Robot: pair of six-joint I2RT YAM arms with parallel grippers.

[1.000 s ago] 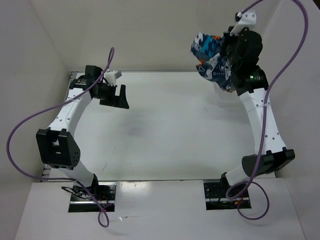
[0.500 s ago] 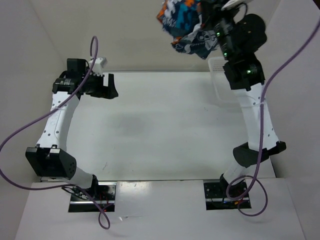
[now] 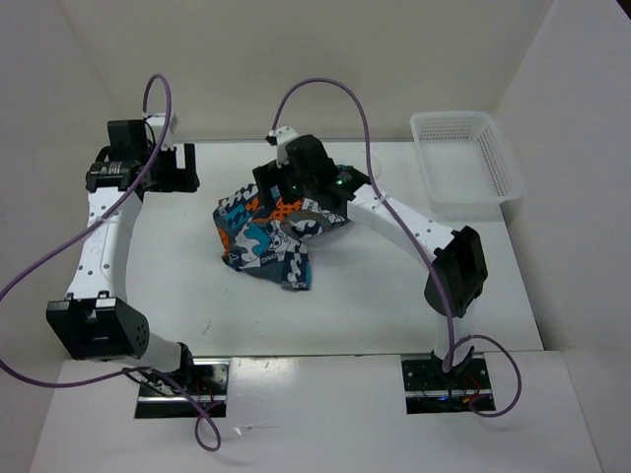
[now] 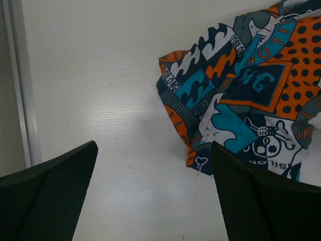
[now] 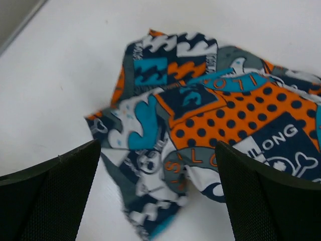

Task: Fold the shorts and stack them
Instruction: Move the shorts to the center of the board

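Observation:
The shorts are next for my left gripper, which will lower back and in toward them, onto their orange-edged grey corner [image 3: 232, 259] [image 4: 197, 159].
The shorts [image 3: 264, 236], a patchwork print of teal, orange, white and black, lie crumpled in a heap on the middle of the white table. My right gripper [image 3: 292, 200] hovers well above the middle of their far side, open; in the right wrist view the shorts [image 5: 200, 130] lie loose on the table below its spread jaws [image 5: 158, 165]. My left gripper [image 3: 179, 169] stands open at the far left, apart from the heap. In the left wrist view the shorts [image 4: 241, 95] fill the upper right, their nearest edge just ahead of the gripper [image 4: 154, 165].
A white plastic mesh basket [image 3: 426, 169] stands at the far right corner of the table. White walls close the table at the back and sides. A metal rail [image 4: 20, 85] runs along the table's left edge.
My right arm swung down from high at the back right to the table's middle and opened, and the shorts now lie on the table. My left gripper drew back a little to the left.

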